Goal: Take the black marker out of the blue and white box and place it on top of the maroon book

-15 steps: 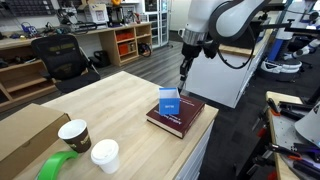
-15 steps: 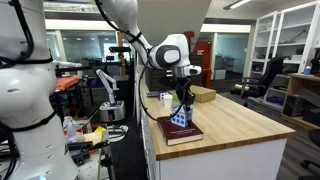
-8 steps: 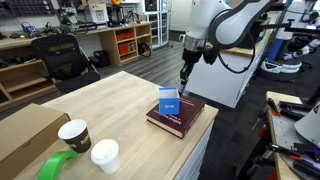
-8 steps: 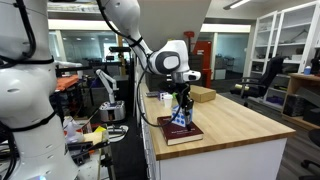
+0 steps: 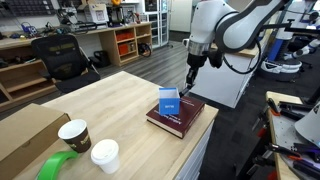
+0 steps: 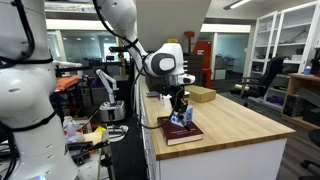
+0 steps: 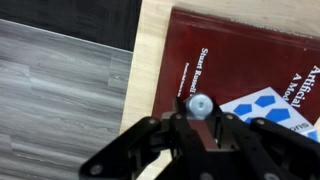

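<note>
The gripper moves down to the clear cover (image 5: 190,106) beside the box next and releases the black marker there, because that part of the maroon book is empty.
The maroon book (image 5: 183,119) lies at the table's edge, with the blue and white box (image 5: 169,101) standing upright on it. Both also show in an exterior view, book (image 6: 176,133) and box (image 6: 181,121). My gripper (image 5: 189,74) hangs above the book's far side, a little beyond the box, shut on the black marker (image 5: 187,82), which points down. In the wrist view the marker (image 7: 198,103) shows end-on between the jaws (image 7: 198,113), over the book's cover (image 7: 250,55), with the box's blue pattern (image 7: 275,103) at the right.
A large brown cardboard box (image 5: 25,130), two paper cups (image 5: 74,132) (image 5: 104,154) and a green tape roll (image 5: 58,166) sit at the table's near end. The table edge (image 7: 150,60) drops to grey floor beside the book. Another robot arm (image 6: 25,90) stands close by.
My gripper has shifted sideways with the marker, from over the box toward the book's outer side near the table edge. The box and book have not moved.
</note>
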`<state>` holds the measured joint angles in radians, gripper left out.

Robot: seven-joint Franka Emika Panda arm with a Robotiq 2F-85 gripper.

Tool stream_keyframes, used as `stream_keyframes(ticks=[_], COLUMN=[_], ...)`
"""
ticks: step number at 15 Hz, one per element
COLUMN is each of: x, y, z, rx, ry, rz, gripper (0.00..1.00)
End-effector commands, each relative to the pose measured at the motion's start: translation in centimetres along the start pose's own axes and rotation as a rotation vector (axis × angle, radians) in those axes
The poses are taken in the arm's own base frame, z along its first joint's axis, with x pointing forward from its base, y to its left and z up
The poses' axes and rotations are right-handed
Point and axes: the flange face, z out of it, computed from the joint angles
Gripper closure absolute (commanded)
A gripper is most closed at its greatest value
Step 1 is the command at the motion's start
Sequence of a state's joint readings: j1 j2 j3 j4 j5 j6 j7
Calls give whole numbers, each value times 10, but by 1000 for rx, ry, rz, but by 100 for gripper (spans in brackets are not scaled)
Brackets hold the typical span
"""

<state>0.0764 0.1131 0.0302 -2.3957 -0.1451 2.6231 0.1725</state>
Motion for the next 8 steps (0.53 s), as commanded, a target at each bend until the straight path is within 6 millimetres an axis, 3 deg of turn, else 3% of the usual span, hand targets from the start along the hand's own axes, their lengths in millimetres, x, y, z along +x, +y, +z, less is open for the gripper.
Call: stream_keyframes(ticks=[1,8], x=[-26,-29], y=[-6,-18], z=[8,23], rx=[-7,-2], ry=[-71,-128], rz=[-25,-60], gripper=[94,94])
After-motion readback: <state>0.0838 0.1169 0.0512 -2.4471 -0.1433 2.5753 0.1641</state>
